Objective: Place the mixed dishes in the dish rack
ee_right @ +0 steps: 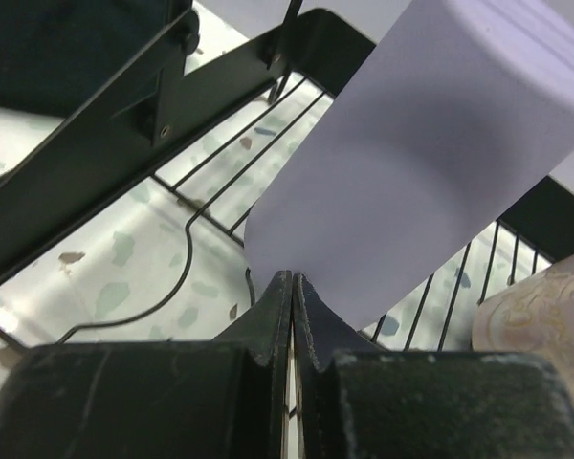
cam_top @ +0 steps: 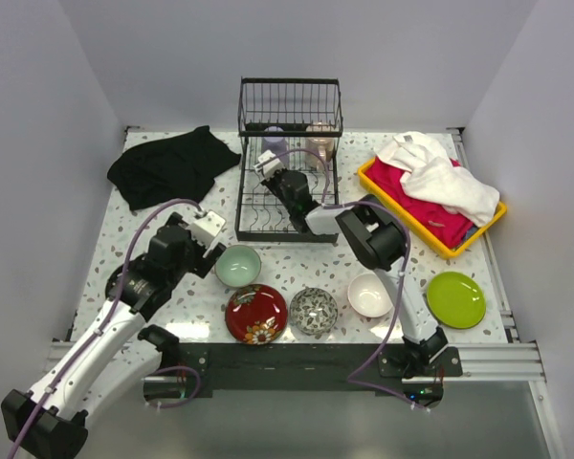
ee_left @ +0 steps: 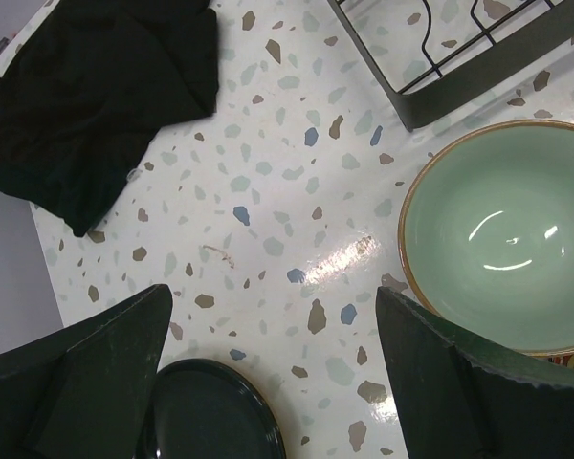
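The left gripper next crosses to the right in the top view and lowers onto the rim of the unracked pale green bowl below it, by the red floral plate (cam_top: 256, 313).
The dish rack (cam_top: 289, 124) stands at the back centre with a lavender mug (cam_top: 274, 142) and a pinkish mug (cam_top: 320, 142) on its lower grid. My right gripper (ee_right: 294, 277) is shut with nothing between its tips, which touch the tilted lavender mug (ee_right: 411, 163); the pinkish mug (ee_right: 545, 325) is to its right. My left gripper (ee_left: 277, 363) hangs open over the table between a black plate (ee_left: 206, 416) and the pale green bowl (ee_left: 502, 249). In front lie a red floral plate (cam_top: 256, 313), a patterned bowl (cam_top: 314, 310), a white bowl (cam_top: 370, 295) and a lime plate (cam_top: 455, 298).
A black cloth (cam_top: 167, 163) lies at the back left. A yellow tray (cam_top: 430, 234) of cloths sits at the right, beside the rack. The rack's front corner (ee_left: 440, 86) is close above the pale green bowl in the left wrist view.
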### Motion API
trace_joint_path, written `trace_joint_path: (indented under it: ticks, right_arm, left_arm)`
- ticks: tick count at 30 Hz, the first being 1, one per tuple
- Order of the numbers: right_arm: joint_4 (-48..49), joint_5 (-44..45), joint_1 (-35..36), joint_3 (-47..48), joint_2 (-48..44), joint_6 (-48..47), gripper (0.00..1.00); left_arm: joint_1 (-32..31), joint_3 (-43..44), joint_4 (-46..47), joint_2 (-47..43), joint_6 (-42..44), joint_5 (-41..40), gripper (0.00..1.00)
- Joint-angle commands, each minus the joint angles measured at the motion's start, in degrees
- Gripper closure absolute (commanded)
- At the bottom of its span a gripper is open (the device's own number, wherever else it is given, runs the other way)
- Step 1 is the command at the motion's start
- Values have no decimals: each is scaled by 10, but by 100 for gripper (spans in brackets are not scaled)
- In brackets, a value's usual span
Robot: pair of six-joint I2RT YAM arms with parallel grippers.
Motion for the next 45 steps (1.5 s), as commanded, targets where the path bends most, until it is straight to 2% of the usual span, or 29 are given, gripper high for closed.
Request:
trace_joint_path:
  ticks: [1, 6, 9, 10, 13, 14, 17, 19, 21, 25, 28, 32, 35, 38, 40, 45]
  right_arm:
    - [58, 33, -5, 47, 4, -28, 100]
    - [42, 8, -1, 5, -60, -16, 100]
    - [-26, -31, 5, -30, -127, 8, 100]
    - [-89, -62, 10, -37, -145, 9, 99]
    - [-183, -91, 23, -77, -213, 9, 85]
    - [-213, -114, 25, -97, -230, 12, 75]
    - [-357, -179, 31, -117, -294, 37, 61]
    - [-450, -196, 36, -122, -318, 48, 52]
    - [-503, -199, 39, -115, -350, 50, 44]
    - [-654, -184, 39, -85, -397, 52, 37]
    - [-738, -181, 39, -84, -444, 59, 33]
    - [-806, -168, 39, -133, -525, 88, 27]
    - [-847, -145, 39, -174, -602, 85, 20]
    - [-890, -83, 36, -196, -660, 84, 14]
    - [-893, -65, 31, -209, -703, 88, 13]
    - [-882, -83, -87, -233, -759, 135, 14]
  left_arm:
    - [4, -2, 26, -3, -1, 4, 7]
    - [4, 9, 24, -12, -2, 5, 7]
    - [4, 27, 14, -21, 8, 9, 7]
    - [4, 30, 9, -26, 11, 14, 7]
    - [4, 49, -11, -25, 18, 38, 7]
    - [4, 57, -14, -25, 19, 47, 7]
    - [4, 65, -28, -35, 39, 123, 6]
    - [4, 69, -48, -40, 53, 152, 6]
    - [4, 72, -57, -56, 66, 174, 5]
    - [4, 97, -132, -55, 107, 255, 6]
    - [4, 122, -197, -29, 153, 324, 10]
    - [3, 142, -227, 43, 171, 373, 20]
    - [-1, 181, -234, 119, 163, 392, 28]
    - [-8, 232, -232, 185, 120, 394, 28]
    - [-25, 261, -228, 212, 62, 397, 28]
    - [-27, 290, -200, 264, -75, 398, 32]
